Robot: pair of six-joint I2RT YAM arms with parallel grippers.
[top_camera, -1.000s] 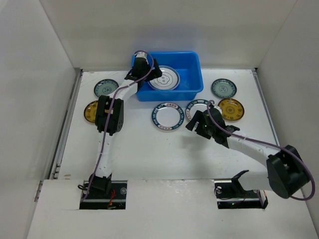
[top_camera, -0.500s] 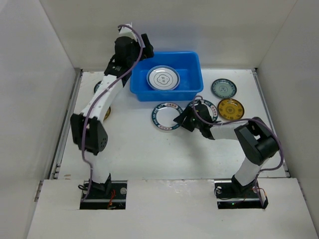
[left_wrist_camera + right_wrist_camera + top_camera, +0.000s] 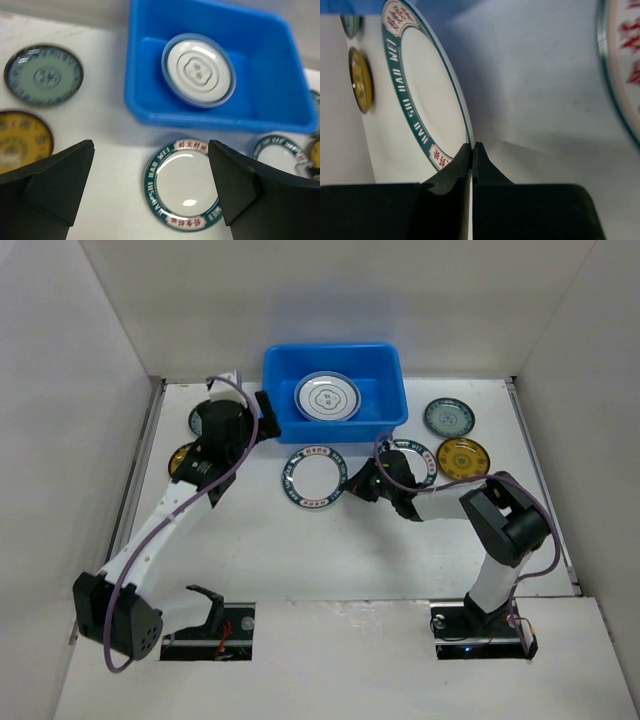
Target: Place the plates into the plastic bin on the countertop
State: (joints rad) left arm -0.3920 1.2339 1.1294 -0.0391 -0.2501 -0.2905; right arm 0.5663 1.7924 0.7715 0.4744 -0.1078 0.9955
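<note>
The bin's near side is beyond the green-rimmed plate, so my right gripper will next lift outward over that side, then lower to release above the blue-rimmed plate.
The blue plastic bin (image 3: 385,410) stands at the back of the countertop with one white, blue-rimmed plate (image 3: 327,397) in it. In front of it a white plate with a green lettered rim (image 3: 313,478) is tilted up off the countertop. My right gripper (image 3: 352,483) is shut on its right rim; in the right wrist view the fingertips (image 3: 472,146) pinch the edge of this plate (image 3: 425,105). My left gripper (image 3: 264,412) hangs open at the bin's left end, holding nothing (image 3: 150,165), above the countertop.
A second green-rimmed plate (image 3: 405,458) lies partly under my right arm. A small teal plate (image 3: 449,417) and a yellow one (image 3: 464,459) sit at the right. Another teal plate (image 3: 44,75) and yellow plate (image 3: 22,141) lie at the left, by the left arm.
My right gripper has closed on the green-rimmed plate's rim, and the plate has slid a little left. My left arm has drawn back from the bin and risen to the left.
</note>
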